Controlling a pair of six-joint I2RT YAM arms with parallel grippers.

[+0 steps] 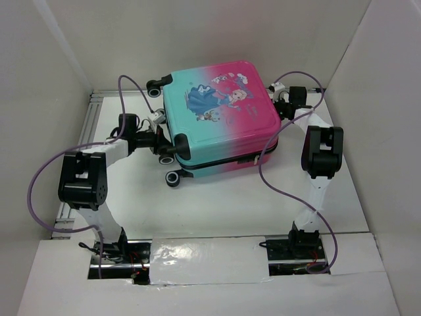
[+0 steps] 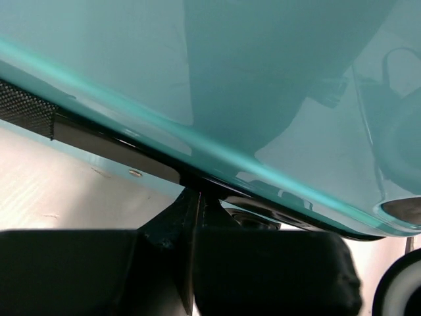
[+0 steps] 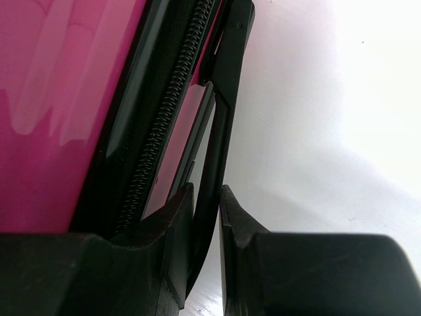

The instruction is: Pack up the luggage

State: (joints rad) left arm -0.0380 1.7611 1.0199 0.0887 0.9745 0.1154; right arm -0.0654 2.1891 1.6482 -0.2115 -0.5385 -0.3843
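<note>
My left gripper draws back around the near wheel next and opens with nothing in it beside that wheel, since the wheels jut out from the teal corner.
The luggage [image 1: 220, 112] lies closed and flat in the middle of the table, teal on its left half and pink on its right, cartoon print facing up. My left gripper [image 1: 160, 135] is at its teal left edge beside the black wheels [image 1: 172, 178]. In the left wrist view its jaws [image 2: 196, 197] are pressed together just under the black zip seam [image 2: 118, 141] of the teal shell [image 2: 230, 79]; anything thin pinched there is hidden. My right gripper [image 1: 279, 99] is at the pink right edge. There the fingers [image 3: 206, 191] are shut on the black handle strap [image 3: 227, 99], next to the zipper [image 3: 164, 112].
White walls box in the table on three sides. An aluminium rail [image 1: 85, 131] runs along the left side. Purple cables [image 1: 276, 178] loop from both arms over the table. A shiny taped strip [image 1: 204, 260] lies between the arm bases.
</note>
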